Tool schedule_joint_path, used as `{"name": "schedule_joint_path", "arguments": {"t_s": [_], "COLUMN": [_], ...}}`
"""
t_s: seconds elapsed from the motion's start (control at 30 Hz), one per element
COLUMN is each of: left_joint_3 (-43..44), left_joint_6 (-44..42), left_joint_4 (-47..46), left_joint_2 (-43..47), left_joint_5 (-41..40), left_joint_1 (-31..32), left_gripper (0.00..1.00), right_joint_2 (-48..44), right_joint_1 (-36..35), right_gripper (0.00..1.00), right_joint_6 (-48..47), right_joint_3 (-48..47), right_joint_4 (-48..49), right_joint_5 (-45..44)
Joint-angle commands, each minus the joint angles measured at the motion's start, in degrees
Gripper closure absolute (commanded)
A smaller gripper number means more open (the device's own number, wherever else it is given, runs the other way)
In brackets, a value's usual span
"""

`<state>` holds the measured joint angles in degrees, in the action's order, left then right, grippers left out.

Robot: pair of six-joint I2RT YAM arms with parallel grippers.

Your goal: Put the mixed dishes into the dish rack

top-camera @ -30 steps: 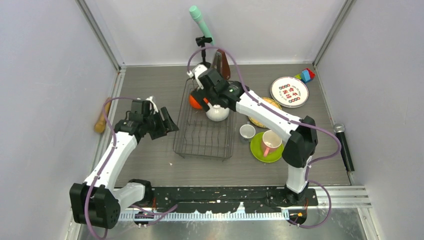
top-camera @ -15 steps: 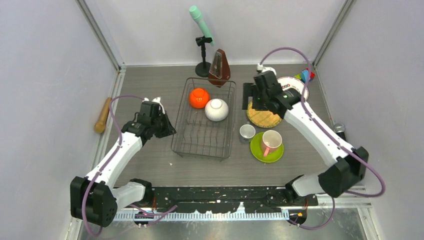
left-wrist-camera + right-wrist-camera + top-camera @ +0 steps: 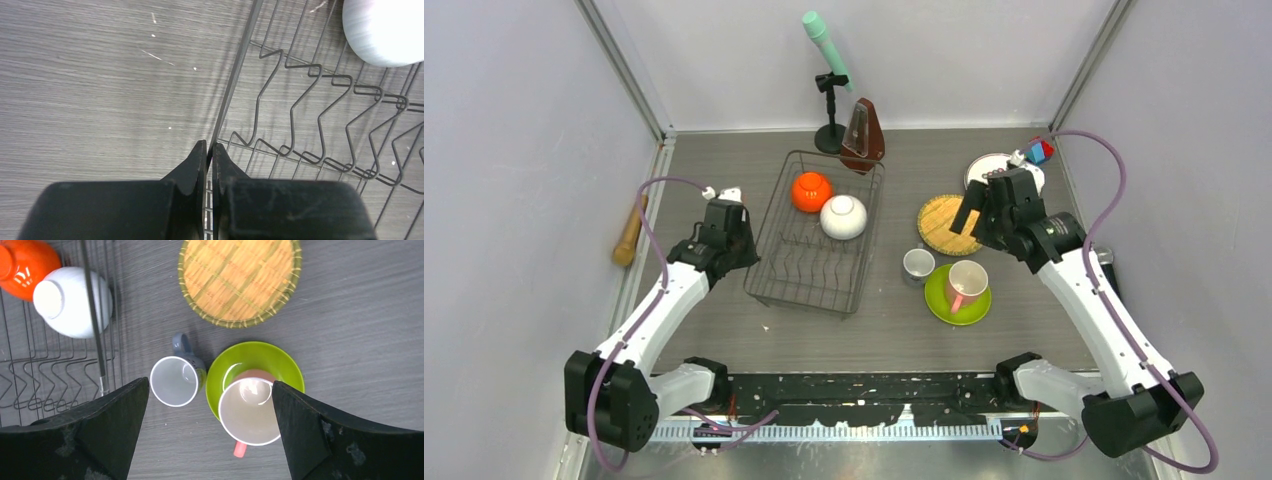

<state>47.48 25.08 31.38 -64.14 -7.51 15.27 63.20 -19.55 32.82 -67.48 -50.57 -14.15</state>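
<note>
I will lower my right gripper next and pull it back onto the pink mug's rim away from the cup (image 3: 174,381), because the pink mug is lower and farther back than my right gripper.
The dish rack (image 3: 809,262) sits mid-table, holding an orange bowl (image 3: 810,191) and a white bowl (image 3: 843,216). My left gripper (image 3: 750,255) is shut on the rack's left rim wire (image 3: 235,85), which runs between the closed jaws (image 3: 210,146). My right gripper (image 3: 210,385) hangs open above the small white cup (image 3: 174,381) and the pink mug (image 3: 248,412), touching neither. The mug stands on the lime-green plate (image 3: 944,301). The tan woven plate (image 3: 946,224) lies behind them. A white plate with marks (image 3: 977,166) is mostly hidden by my right arm.
A brown metronome (image 3: 863,137) and a stand with a mint-green microphone (image 3: 828,50) are behind the rack. Toy blocks (image 3: 1038,150) lie at the far right. A wooden handle (image 3: 629,232) rests by the left wall. A dark microphone (image 3: 1102,256) lies by the right wall.
My left gripper closed on the rack's rim and the rack shifted left. My right arm swung from over the rack to the right side, staying open.
</note>
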Motion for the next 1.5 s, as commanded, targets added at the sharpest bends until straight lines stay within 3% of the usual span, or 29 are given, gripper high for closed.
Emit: {"name": "schedule_joint_path", "arguments": {"t_s": [0.0, 0.2, 0.33, 0.4, 0.53, 0.77, 0.9, 1.07, 1.23, 1.33, 1.4, 1.43, 1.47], "left_joint_3": [1.2, 4.9, 6.2, 6.6, 7.2, 13.0, 15.2, 16.7, 18.9, 19.1, 18.3, 17.5, 16.9], "left_joint_6": [-1.1, -3.2, -4.6, -4.9, -5.2, -3.7, -2.1, 0.8, 3.7, 4.4, 5.0, 5.2, 5.4], "left_joint_4": [-2.2, -4.5, -6.4, -7.0, -6.6, 2.1, 5.6, 9.3, 13.8, 14.6, 14.0, 13.6, 13.0], "left_joint_2": [-0.4, -6.2, -8.5, -8.2, -5.6, -0.8, 3.8, 8.4, 9.7, 9.6, 9.6, 9.7, 9.8], "left_joint_5": [-10.6, -14.3, -15.2, -13.9, -11.4, -5.9, -0.9, 3.3, 5.5, 7.2, 10.5, 12.2, 13.5], "left_joint_1": [-0.8, -0.8, -0.8, -0.8, -0.8, -0.8, -0.8, -0.8, -0.9, -0.9, -1.0, -1.0, -1.0], "left_gripper": [0.99, 1.0, 1.0, 0.93, 0.61, 0.3, 0.13, 0.01, 0.0, 0.0, 0.0, 0.0, 0.0], "right_joint_2": [-2.8, -4.7, -8.3, -9.8, -10.5, -8.5, -8.0, -8.2, -7.4, -7.4, -7.4, -7.4, -7.7], "right_joint_1": [0.8, 0.8, 0.8, 0.8, 0.8, 0.8, 0.8, 0.9, 0.8, 0.8, 0.9, 0.8, 0.8], "right_gripper": [0.0, 0.15, 0.18, 0.18, 0.19, 0.27, 0.37, 0.45, 0.51, 0.61, 0.79, 0.94, 0.97], "right_joint_6": [6.8, 12.4, 15.4, 17.0, 19.0, 20.0, 21.8, 24.0, 24.8, 25.1, 25.0, 24.8, 24.3], "right_joint_3": [1.5, 3.5, 8.3, 10.7, 14.4, 18.6, 20.3, 22.9, 23.8, 24.7, 24.8, 24.5, 24.2], "right_joint_4": [-4.9, -14.4, -13.5, -12.5, -10.8, -6.5, -4.7, -1.2, -0.2, 0.5, 0.6, 0.5, 0.0], "right_joint_5": [-3.9, -6.3, -3.8, -2.4, -0.1, 0.6, -0.7, -1.0, -1.6, -1.2, -1.0, -1.1, -1.4]}}
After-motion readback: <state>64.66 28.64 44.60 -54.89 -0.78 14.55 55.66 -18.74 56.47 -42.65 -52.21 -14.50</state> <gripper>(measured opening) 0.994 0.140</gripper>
